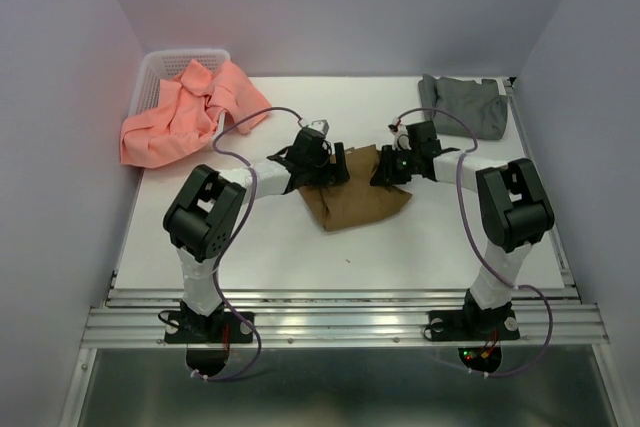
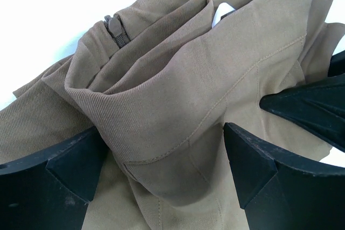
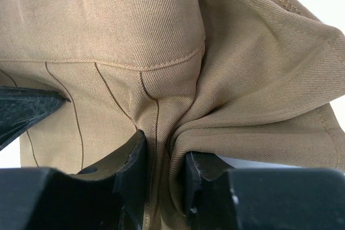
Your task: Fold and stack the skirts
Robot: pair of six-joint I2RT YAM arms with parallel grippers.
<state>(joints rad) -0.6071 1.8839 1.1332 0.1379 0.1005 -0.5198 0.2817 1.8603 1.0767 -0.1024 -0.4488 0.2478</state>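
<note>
The flat grey skirt (image 1: pixel 468 107) is outward of my right gripper, to its right in the top view. I will lift the tan skirt over it, lower it and let it go.
The tan-brown skirt (image 1: pixel 355 202) lies bunched at the table's middle, between both arms. My left gripper (image 1: pixel 318 162) is at its left edge, open. In the left wrist view its fingers straddle a fold of the waistband (image 2: pixel 178 79) without pinching it, the gripper (image 2: pixel 164 149) wide apart. My right gripper (image 1: pixel 385 169) is at the skirt's right edge. Its jaws (image 3: pixel 164 160) are shut on a gathered ridge of the tan cloth (image 3: pixel 135 36). The salmon-pink skirt (image 1: pixel 185 112) lies crumpled at the back left. The grey skirt (image 1: pixel 465 105) lies at the back right.
A white lattice basket (image 1: pixel 160 62) stands in the back left corner, with the pink skirt spilling out of it onto the table. Grey walls close in both sides and the back. The two grippers are close together over the tan skirt.
</note>
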